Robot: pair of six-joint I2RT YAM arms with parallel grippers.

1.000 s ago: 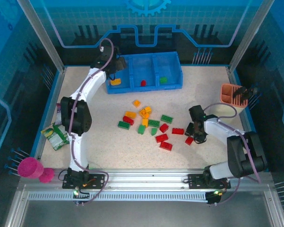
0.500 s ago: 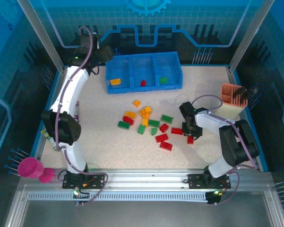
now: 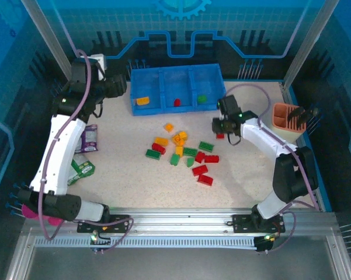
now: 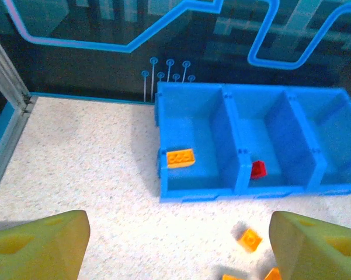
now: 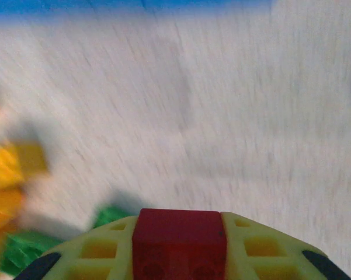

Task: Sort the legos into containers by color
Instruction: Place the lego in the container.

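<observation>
My right gripper will next take the red lego outward and across the tray, over the tray's middle section (image 3: 177, 87), and let it go, because a red lego already lies there.
The blue tray (image 3: 178, 109) stands at the back with three compartments: an orange lego (image 3: 142, 101) in the left one, a red lego (image 3: 177, 102) in the middle one, a green lego (image 3: 202, 98) in the right one. Several red, green and orange legos (image 3: 181, 151) lie loose at mid-table. My right gripper (image 3: 222, 132) hovers just right of the tray's front corner, shut on a red lego (image 5: 178, 242). My left gripper (image 3: 118, 87) is raised left of the tray, open and empty; its fingers (image 4: 41, 245) frame the tray (image 4: 198, 192) and its orange lego (image 4: 180, 157).
An orange-pink slotted holder (image 3: 286, 119) stands at the right edge. A purple packet (image 3: 89, 139) and a green packet (image 3: 82, 170) lie at the left, under the left arm. Blue side walls bound the table.
The left arm pulled back from over the tray toward the left wall, jaws widening. The right gripper shut on a red lego by the pile and carried it up toward the tray.
</observation>
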